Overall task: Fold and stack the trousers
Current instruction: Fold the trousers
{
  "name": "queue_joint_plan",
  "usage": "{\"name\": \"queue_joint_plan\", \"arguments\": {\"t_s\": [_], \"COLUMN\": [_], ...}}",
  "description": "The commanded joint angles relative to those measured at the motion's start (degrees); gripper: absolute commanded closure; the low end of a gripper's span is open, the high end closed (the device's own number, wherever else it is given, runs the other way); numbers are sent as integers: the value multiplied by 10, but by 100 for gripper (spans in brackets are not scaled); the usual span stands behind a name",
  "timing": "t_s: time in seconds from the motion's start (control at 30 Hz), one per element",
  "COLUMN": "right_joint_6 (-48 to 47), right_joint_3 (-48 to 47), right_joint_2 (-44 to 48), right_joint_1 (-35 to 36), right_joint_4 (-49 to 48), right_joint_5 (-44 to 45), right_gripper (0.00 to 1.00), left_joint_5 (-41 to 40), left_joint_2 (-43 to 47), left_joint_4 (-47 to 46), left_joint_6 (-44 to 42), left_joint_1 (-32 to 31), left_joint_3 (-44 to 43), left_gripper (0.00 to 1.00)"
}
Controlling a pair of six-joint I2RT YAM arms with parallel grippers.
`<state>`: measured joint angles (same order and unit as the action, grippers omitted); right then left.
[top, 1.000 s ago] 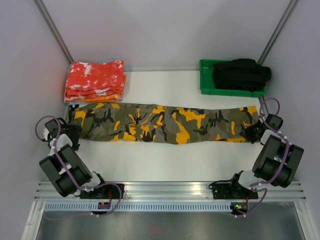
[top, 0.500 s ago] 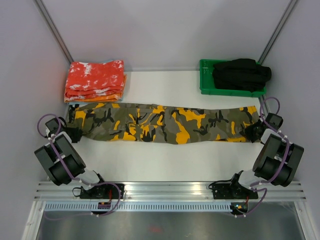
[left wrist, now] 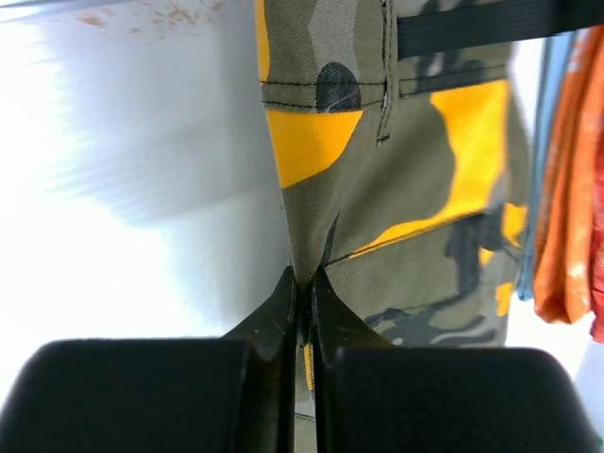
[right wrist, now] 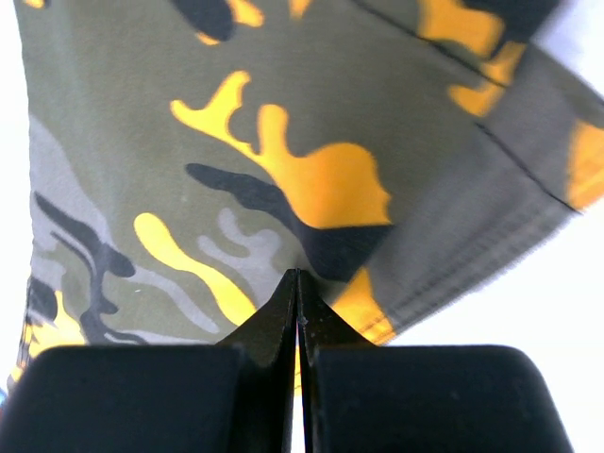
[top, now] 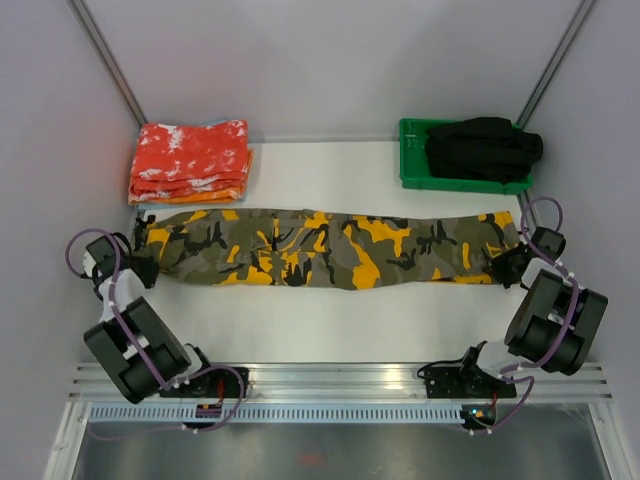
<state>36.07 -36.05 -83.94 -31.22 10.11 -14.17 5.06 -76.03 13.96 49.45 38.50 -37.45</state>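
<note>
The robot's left gripper will slide back toward the base with the trousers' waistband, over the bare near tabletop, and let go of it there, since the folded stack crowds the waistband.
The camouflage trousers [top: 320, 247] lie stretched flat across the middle of the table, waistband at the left, leg cuffs at the right. My left gripper [top: 146, 268] is shut on the waist edge of the trousers [left wrist: 396, 179]; in the left wrist view a fold of cloth is pinched between the black fingers [left wrist: 274, 311]. My right gripper [top: 500, 268] is shut on the cuff end of the trousers [right wrist: 283, 160], its fingertips [right wrist: 316, 316] pressed together over the hem.
A folded stack of red-orange, white-speckled cloths [top: 190, 162] lies at the back left, right behind the waistband, and shows at the edge of the left wrist view [left wrist: 566, 208]. A green tray [top: 412, 165] at the back right holds a plain black garment [top: 482, 148]. Grey walls stand close on both sides.
The left gripper has closed on the waist edge of the trousers and the left arm shifted slightly. The right arm and gripper have stayed still.
</note>
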Motion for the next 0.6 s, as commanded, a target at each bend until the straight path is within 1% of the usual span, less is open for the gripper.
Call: {"name": "queue_joint_plan", "arguments": {"t_s": [0.0, 0.1, 0.2, 0.23, 0.27, 0.33, 0.37, 0.4, 0.47, 0.57], "right_joint_6": [17, 12, 2, 1, 0, 3, -1, -4, -11, -10], "right_joint_3": [11, 29, 33, 32, 31, 28, 19, 13, 2, 0], "right_joint_2": [37, 63, 78, 88, 95, 119, 127, 134, 145, 135], "right_joint_1": [2, -2, -8, -8, -8, -8, -7, -8, -8, -8], "right_joint_4": [25, 32, 34, 34, 31, 26, 32, 50, 68, 78], "right_joint_5": [56, 72, 44, 20, 8, 3, 9, 18, 49, 57], "right_gripper": [100, 100, 100, 97, 87, 76, 53, 42, 24, 18], "left_joint_5": [-73, -73, -57, -55, -53, -39, -36, -30, -29, -25], "left_joint_2": [70, 90, 91, 92, 91, 89, 87, 84, 83, 79], "left_joint_4": [102, 125, 134, 131, 128, 125, 124, 122, 118, 111], "left_joint_6": [-24, -36, -52, -54, -55, -58, -59, -60, -64, -66], "left_joint_1": [3, 3, 3, 3, 3, 3, 3, 3, 3, 3], "left_joint_3": [-23, -31, -31, -29, -25, -25, -25, -25, -25, -23], "left_gripper": [98, 98, 98, 98, 98, 98, 98, 98, 98, 98]}}
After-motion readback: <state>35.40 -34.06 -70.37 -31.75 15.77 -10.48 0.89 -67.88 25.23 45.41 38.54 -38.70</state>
